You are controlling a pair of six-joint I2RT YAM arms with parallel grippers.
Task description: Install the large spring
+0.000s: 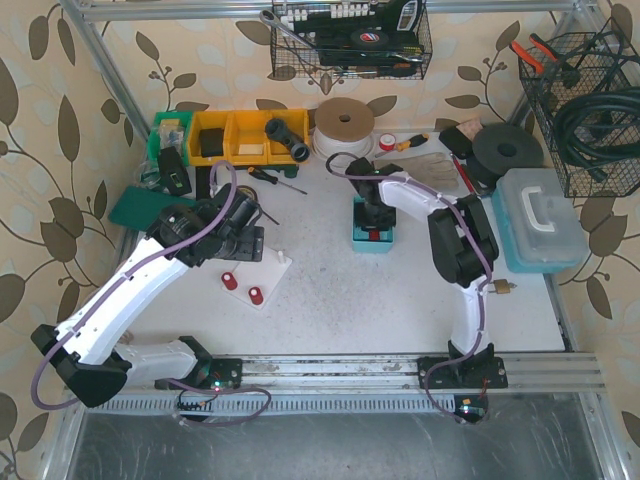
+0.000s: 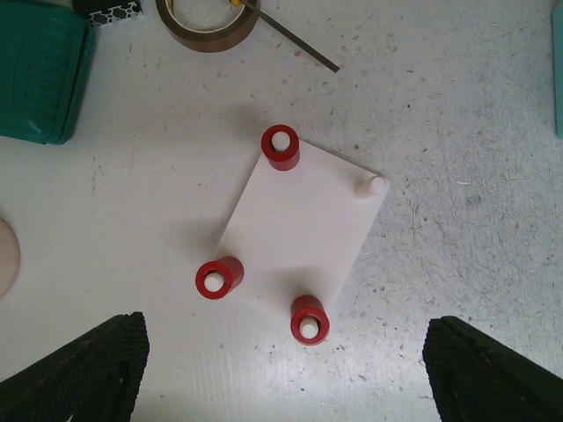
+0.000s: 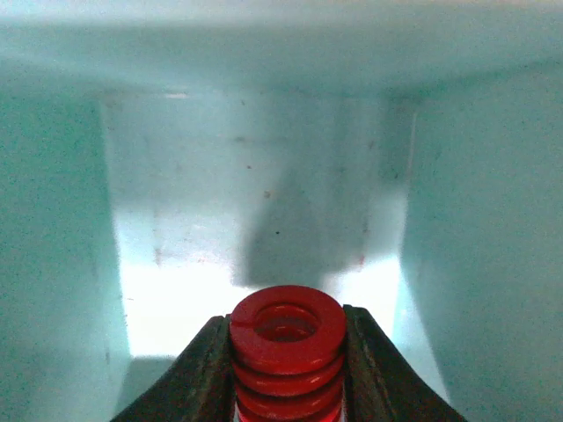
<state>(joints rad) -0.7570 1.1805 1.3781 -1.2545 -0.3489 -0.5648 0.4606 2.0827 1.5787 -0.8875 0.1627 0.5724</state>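
Observation:
My right gripper holds the large red spring to my left gripper's right in the top view, so my left gripper will turn and come across onto it.
A white plate lies on the table with a peg at each corner. Three pegs carry red springs; the fourth peg is bare. The plate also shows in the top view. My left gripper hovers above the plate, open and empty. My right gripper is down inside a teal bin and is shut on a large red spring, held upright between the fingers.
A tape roll and a thin rod lie behind the plate, a teal case to its left. In the top view yellow bins, a large spool and a blue toolbox stand around.

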